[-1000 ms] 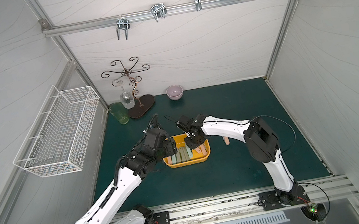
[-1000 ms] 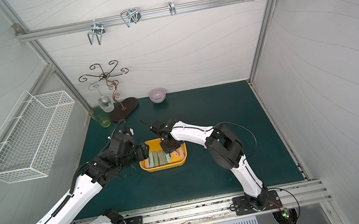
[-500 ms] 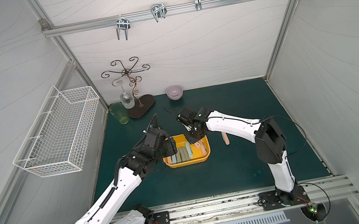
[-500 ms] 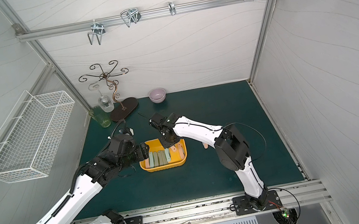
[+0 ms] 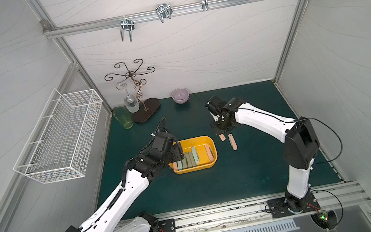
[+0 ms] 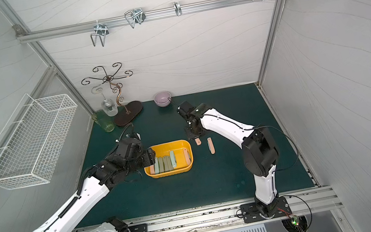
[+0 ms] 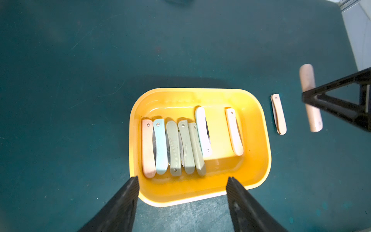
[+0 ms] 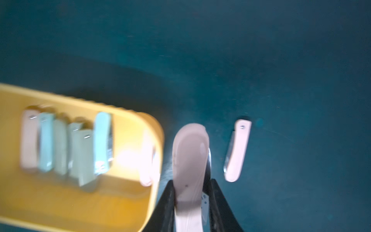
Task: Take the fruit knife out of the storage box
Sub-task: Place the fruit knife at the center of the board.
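Note:
My right gripper crosses beyond the other pink knife next, away from the box (image 5: 190, 140), and descends to release, since the mat past that knife is bare.
The yellow storage box (image 5: 190, 140) (image 6: 166, 144) sits mid-mat with several folded fruit knives (image 7: 174, 148) lying side by side in it. My right gripper (image 8: 190, 182) (image 5: 222, 128) is shut on a pink fruit knife (image 8: 189, 160) (image 5: 221, 137), held over the mat just outside the box's right rim (image 8: 154, 128). Another pink knife (image 5: 232, 142) (image 8: 236, 150) lies on the mat beside it. At the box's left end my left gripper (image 7: 182, 180) (image 5: 177, 151) stands open and holds nothing, its fingertips (image 7: 134, 180) straddling the near wall.
A white wire basket (image 5: 62, 138) hangs on the left wall. A glass rack (image 5: 144, 108), a green glass (image 5: 124, 118) and a purple bowl (image 5: 180, 95) stand along the back edge. Bare mat lies right of and in front of the box.
My right gripper has carried the pink knife up out of the box and rightward past its rim. The left arm has shifted slightly, its elbow moving a little to the right.

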Motion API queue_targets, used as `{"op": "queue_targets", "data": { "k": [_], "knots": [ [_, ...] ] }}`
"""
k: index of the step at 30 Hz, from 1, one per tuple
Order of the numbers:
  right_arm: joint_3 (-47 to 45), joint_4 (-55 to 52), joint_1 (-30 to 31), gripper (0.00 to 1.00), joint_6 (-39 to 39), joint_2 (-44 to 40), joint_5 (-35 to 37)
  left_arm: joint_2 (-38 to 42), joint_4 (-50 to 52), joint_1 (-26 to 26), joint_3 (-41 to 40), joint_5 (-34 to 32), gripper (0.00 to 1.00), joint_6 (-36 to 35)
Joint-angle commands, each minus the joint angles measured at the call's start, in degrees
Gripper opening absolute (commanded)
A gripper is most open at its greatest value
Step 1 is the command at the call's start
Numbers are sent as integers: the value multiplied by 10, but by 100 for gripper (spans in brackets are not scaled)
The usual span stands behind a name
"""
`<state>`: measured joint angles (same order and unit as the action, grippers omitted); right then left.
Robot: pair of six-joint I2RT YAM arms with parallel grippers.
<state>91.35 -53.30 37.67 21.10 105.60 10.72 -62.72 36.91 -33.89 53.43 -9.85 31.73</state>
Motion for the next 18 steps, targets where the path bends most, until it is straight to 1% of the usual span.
{"op": "queue_targets", "data": {
  "k": [1,5,10,15,18],
  "knots": [
    [-40,14,-36,3,-8,0,16,-12,-23,2,28,3,72,-3],
    [-69,49,-80,3,-6,20,29,-29,-25,2,39,10,72,-8],
    [-75,69,-114,3,-12,56,38,-43,-23,3,52,14,72,-16],
    [-89,85,-123,3,-15,79,46,-53,-24,3,56,17,72,-20],
    [-96,90,-126,3,-15,86,36,-57,-26,3,55,21,72,-21]
  ]
}}
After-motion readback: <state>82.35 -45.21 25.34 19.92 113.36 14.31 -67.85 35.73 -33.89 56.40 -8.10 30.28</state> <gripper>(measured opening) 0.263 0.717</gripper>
